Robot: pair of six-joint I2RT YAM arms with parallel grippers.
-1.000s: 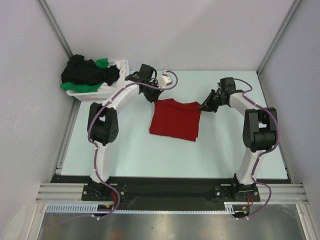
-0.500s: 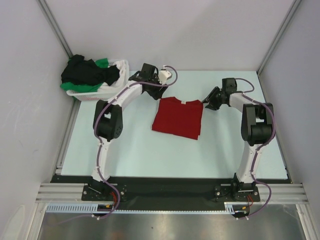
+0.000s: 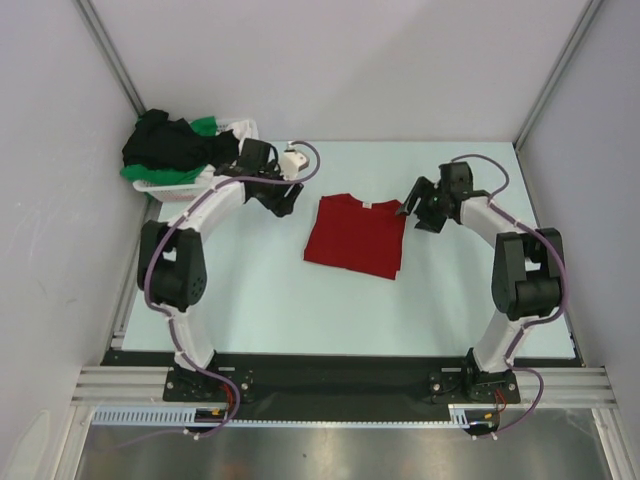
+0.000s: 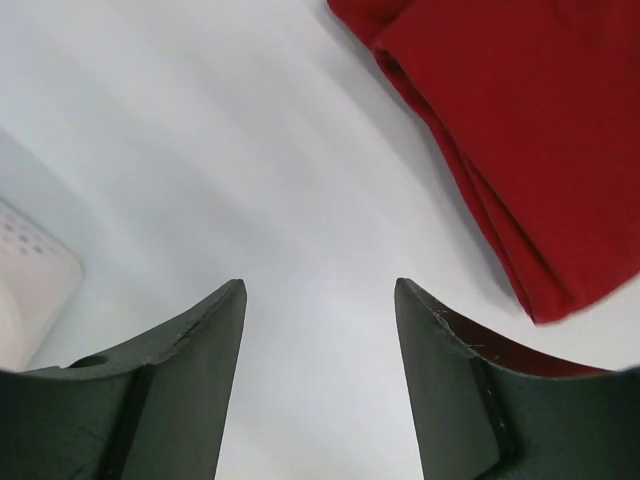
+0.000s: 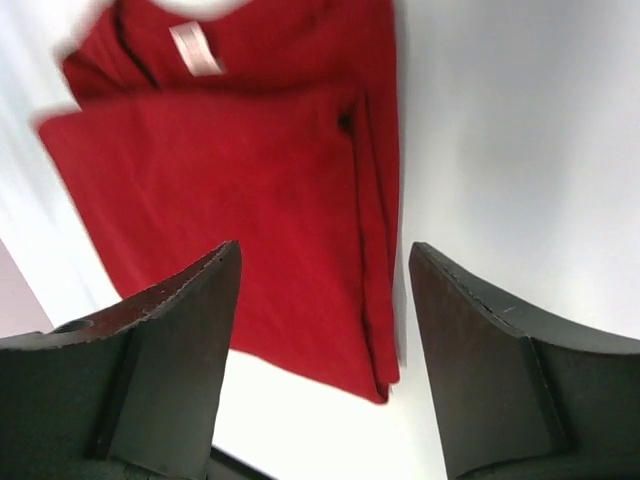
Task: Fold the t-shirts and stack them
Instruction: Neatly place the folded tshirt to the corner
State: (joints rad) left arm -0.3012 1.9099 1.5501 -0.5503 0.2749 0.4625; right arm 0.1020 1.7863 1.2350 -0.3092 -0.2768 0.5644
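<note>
My right gripper is open with the red t-shirt's nearer side edge (image 3: 402, 238) (image 5: 374, 240) still below its fingers, so it will move down and back toward my base onto that edge.
A red t-shirt (image 3: 356, 236) lies folded flat on the pale table, its neck label toward the back. My left gripper (image 3: 282, 201) hovers just left of the shirt's back left corner. In the left wrist view it (image 4: 318, 285) is open over bare table, with the red t-shirt (image 4: 520, 130) off to the right. My right gripper (image 3: 411, 208) is at the shirt's back right corner. In the right wrist view it (image 5: 323, 247) is open above the red t-shirt (image 5: 240, 170), holding nothing. Black (image 3: 168, 146) and green (image 3: 205, 127) t-shirts are heaped in the basket.
A white laundry basket (image 3: 243, 133) stands at the back left corner of the table, close behind my left arm; its corner (image 4: 30, 290) shows in the left wrist view. Grey walls and metal frame posts enclose the table on three sides.
Both grippers have opened and let go of the red t-shirt's back corners. The left gripper has drawn away to the left; the right has shifted slightly. The shirt now lies flat.
</note>
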